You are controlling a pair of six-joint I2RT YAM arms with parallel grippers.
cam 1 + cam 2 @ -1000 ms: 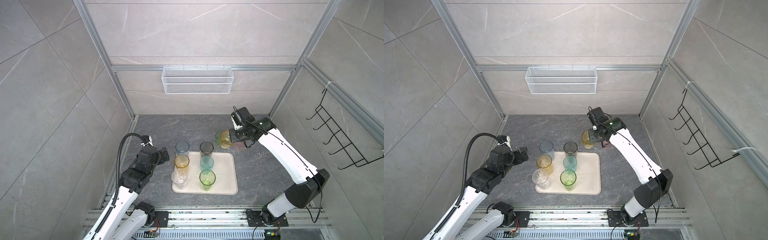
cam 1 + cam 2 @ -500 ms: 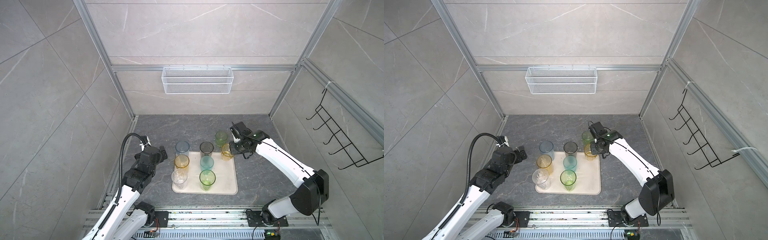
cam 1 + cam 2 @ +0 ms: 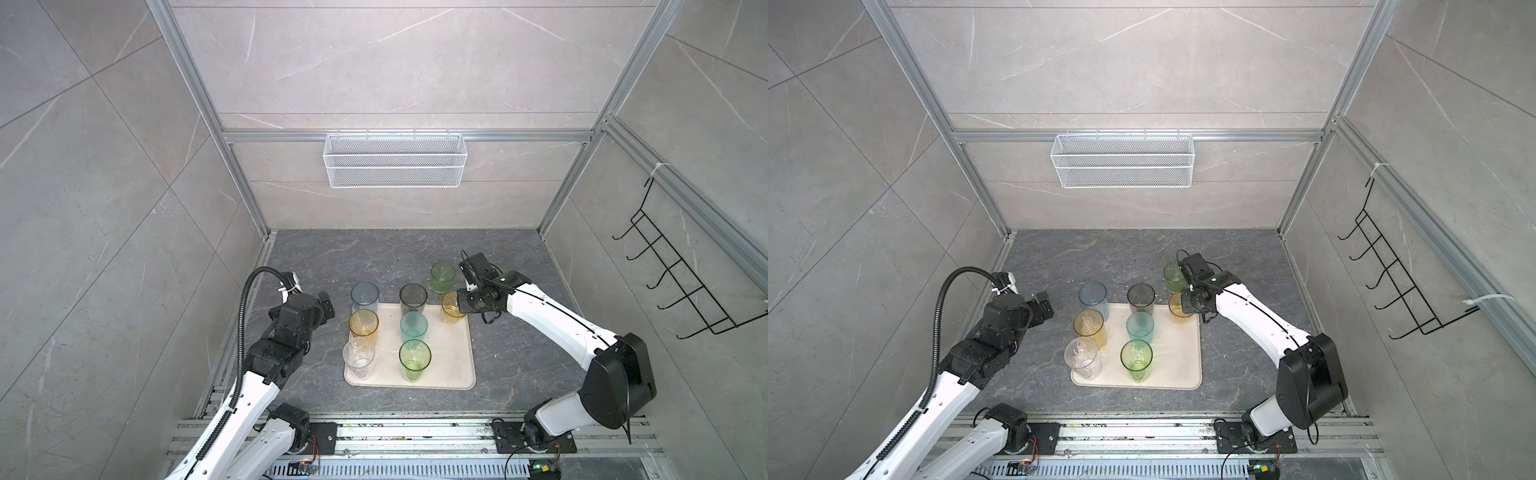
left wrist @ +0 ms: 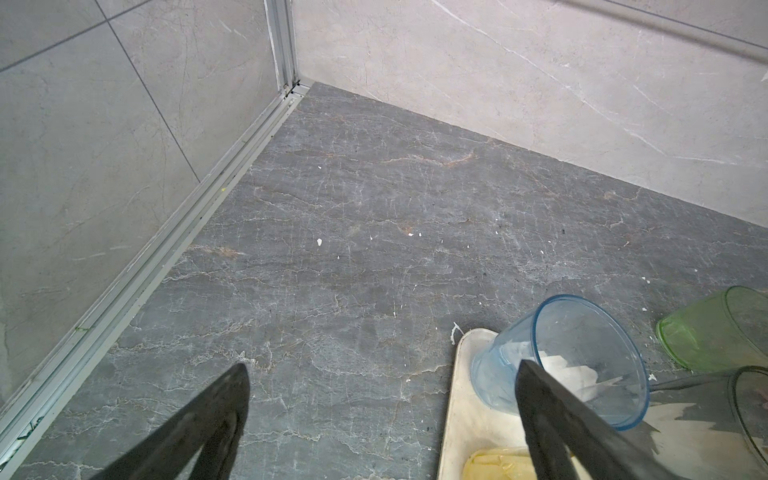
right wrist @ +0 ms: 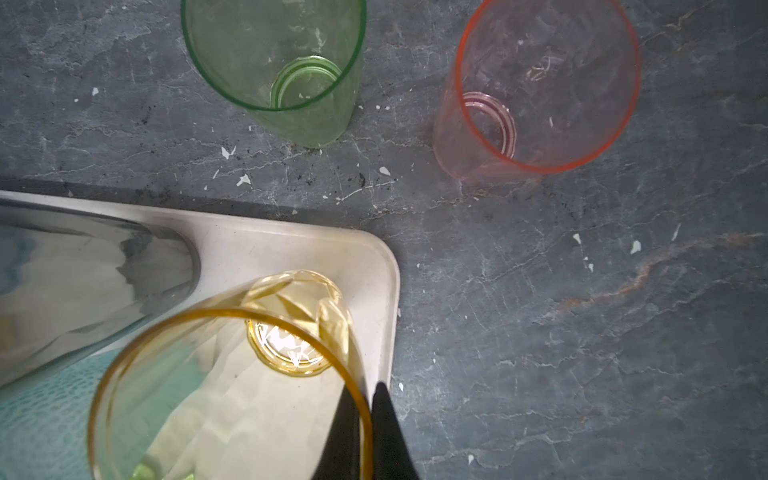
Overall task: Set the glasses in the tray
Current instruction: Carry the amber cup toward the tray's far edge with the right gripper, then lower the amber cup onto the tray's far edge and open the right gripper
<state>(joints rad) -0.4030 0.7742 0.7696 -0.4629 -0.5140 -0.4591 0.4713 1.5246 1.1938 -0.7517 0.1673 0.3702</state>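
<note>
My right gripper comes down next to stand the short amber glass [image 5: 232,374] in the tray's far corner [image 5: 302,320] beside the grey glass. It releases the rim there, since that corner is free.
The cream tray [image 3: 451,365] lies on the dark floor and bears several upright glasses: blue [image 3: 365,294], grey [image 3: 413,296], tall amber [image 3: 363,323], teal [image 3: 414,326], clear [image 3: 358,354] and green [image 3: 414,356]. My right gripper [image 3: 460,305] is shut on the rim of a short amber glass [image 5: 232,374], one finger inside and one outside, at the tray's far right corner [image 5: 374,257]. A pale green glass [image 3: 442,276] and a pink glass [image 5: 540,87] stand on the floor behind the tray. My left gripper [image 4: 382,370] is open and empty, left of the tray.
A white wire basket [image 3: 394,160] hangs on the back wall and a black hook rack [image 3: 681,282] on the right wall. Aluminium rails [image 4: 174,232] run along the floor's left edge. Bare floor stretches behind and right of the tray.
My right gripper has carried the short amber glass away from the pale green glass and down to the tray's far right corner. The left arm has barely shifted.
</note>
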